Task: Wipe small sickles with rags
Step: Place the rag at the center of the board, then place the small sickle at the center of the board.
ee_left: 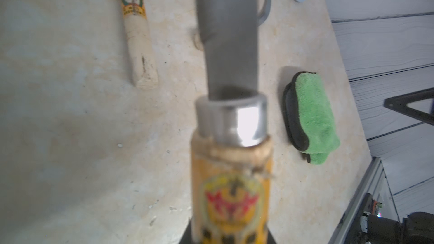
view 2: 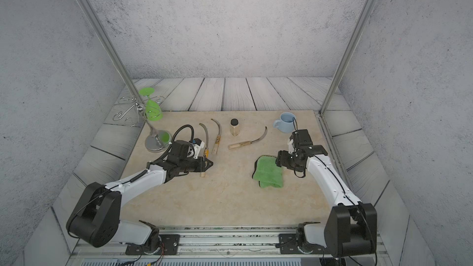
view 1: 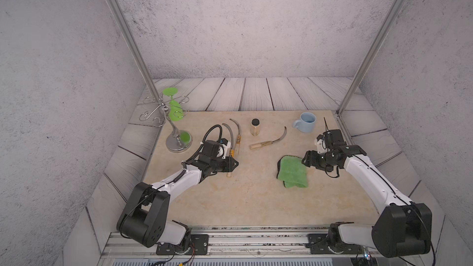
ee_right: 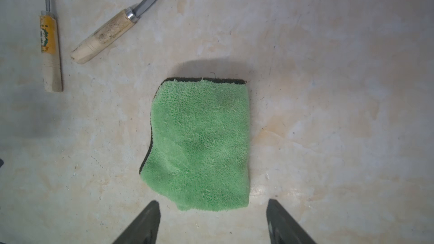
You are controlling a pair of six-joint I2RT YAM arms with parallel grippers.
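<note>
The second labelled sickle is below, with bare tabletop beside it. My left gripper will move outward next, lower the handle onto the bare tabletop (view 2: 211, 141) (ee_left: 79, 49) beside that sickle and release it there.
Three small sickles lie on the table, two left of centre and one just right of it. My left gripper (view 1: 231, 165) is shut on the yellow-labelled handle (ee_left: 231, 195) of one sickle (view 1: 229, 134), whose grey blade (ee_left: 229, 31) points toward the back. A second labelled sickle (view 1: 238, 140) lies right beside it. The third sickle (view 1: 261, 145), with a plain handle, lies toward the middle. The rag (view 1: 293, 172) is a folded green fluffy cloth with dark edging, flat on the table at the right. My right gripper (ee_right: 212, 204) hangs open over the rag's (ee_right: 202, 144) right edge, with nothing between its fingers.
A blue mug (view 1: 307, 122) stands at the back right, and a small jar with a black lid (view 1: 255, 127) behind the third sickle. A chrome stand (view 1: 179, 144) holding a green goblet (view 1: 176, 110) is at the back left. Metal frame posts rise at both back corners.
</note>
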